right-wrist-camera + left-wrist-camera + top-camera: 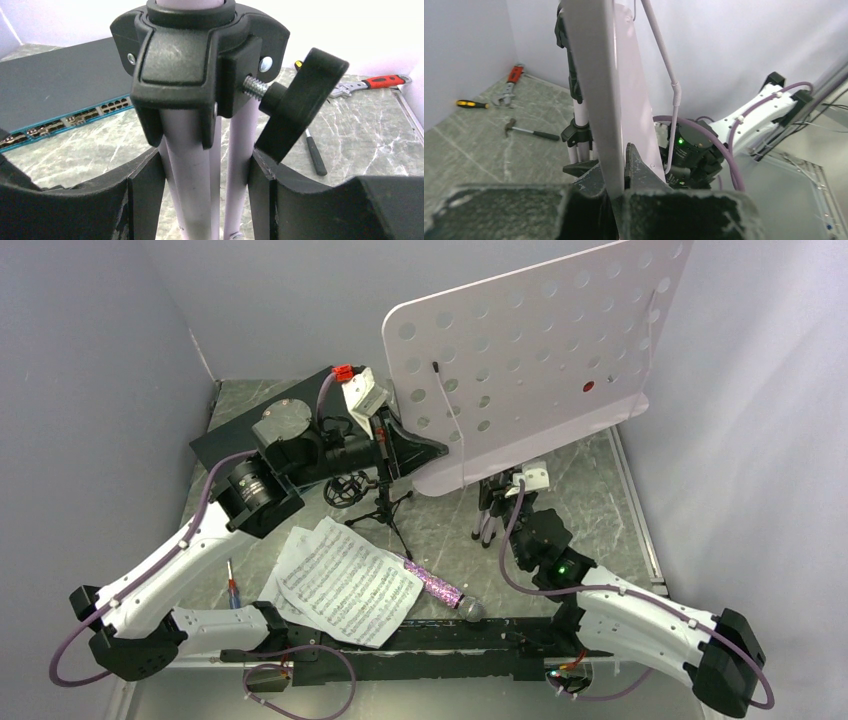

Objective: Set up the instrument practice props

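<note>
My right gripper carries the tripod legs left in the top view to the clear marble beside the black mic stand next and releases them there.
The pale-lilac perforated music stand stands tilted at the back right on its silver tripod. My left gripper is shut on the desk's lower left edge, which runs between the jaws. My right gripper is shut around the folded tripod legs just below the black collar. Two white sheet-music pages lie at the front centre. The purple glitter microphone lies beside them. The small black mic stand stands behind the pages.
A dark flat box with a teal edge lies at the back left, behind my left arm. A red wrench, a yellow screwdriver and a hammer lie on the marble table. A red-handled tool lies by my left arm.
</note>
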Available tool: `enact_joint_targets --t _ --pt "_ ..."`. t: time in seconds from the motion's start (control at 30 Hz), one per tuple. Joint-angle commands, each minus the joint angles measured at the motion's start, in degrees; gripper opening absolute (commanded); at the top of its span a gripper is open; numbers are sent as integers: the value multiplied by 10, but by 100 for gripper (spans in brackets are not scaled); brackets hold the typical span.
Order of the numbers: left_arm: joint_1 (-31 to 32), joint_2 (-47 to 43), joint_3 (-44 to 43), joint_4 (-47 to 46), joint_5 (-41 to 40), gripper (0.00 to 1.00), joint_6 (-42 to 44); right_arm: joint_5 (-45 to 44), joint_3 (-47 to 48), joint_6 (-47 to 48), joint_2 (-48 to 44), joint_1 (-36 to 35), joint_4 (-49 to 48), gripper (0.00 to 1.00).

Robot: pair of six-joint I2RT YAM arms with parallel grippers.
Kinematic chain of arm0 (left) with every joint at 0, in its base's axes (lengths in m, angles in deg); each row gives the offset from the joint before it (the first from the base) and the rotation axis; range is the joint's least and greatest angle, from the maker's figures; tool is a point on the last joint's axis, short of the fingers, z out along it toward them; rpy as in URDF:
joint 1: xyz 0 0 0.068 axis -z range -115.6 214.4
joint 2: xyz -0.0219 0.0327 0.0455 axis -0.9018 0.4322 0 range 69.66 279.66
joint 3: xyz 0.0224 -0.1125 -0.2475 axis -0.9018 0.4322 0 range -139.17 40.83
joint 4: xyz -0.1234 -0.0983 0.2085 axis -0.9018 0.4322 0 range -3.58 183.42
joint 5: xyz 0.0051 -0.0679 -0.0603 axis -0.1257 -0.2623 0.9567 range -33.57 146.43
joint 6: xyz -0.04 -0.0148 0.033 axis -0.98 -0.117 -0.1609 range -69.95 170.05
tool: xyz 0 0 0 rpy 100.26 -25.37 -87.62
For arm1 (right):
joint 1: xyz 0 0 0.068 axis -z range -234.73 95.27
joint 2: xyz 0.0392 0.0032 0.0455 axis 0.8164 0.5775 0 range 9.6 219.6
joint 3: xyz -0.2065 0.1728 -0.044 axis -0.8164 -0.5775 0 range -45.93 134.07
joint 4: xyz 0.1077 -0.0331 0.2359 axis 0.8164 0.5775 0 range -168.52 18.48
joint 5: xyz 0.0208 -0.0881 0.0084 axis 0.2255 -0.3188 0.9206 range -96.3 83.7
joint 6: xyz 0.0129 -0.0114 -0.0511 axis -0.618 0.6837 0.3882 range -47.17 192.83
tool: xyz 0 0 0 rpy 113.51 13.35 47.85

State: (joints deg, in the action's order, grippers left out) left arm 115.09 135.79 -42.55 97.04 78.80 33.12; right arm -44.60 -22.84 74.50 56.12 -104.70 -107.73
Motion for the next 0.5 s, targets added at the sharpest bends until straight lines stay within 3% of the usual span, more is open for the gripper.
enact_joint_targets --t 0.0,0.3,0.47 --pt "14 20 -48 59 6 3 45 0 46 -26 46 -5 -128 0" --pt "19 26 -83 82 -7 3 102 8 130 74 201 -1 -318 0" --pt "20 18 -77 89 -14 3 103 15 184 102 272 10 -360 0"
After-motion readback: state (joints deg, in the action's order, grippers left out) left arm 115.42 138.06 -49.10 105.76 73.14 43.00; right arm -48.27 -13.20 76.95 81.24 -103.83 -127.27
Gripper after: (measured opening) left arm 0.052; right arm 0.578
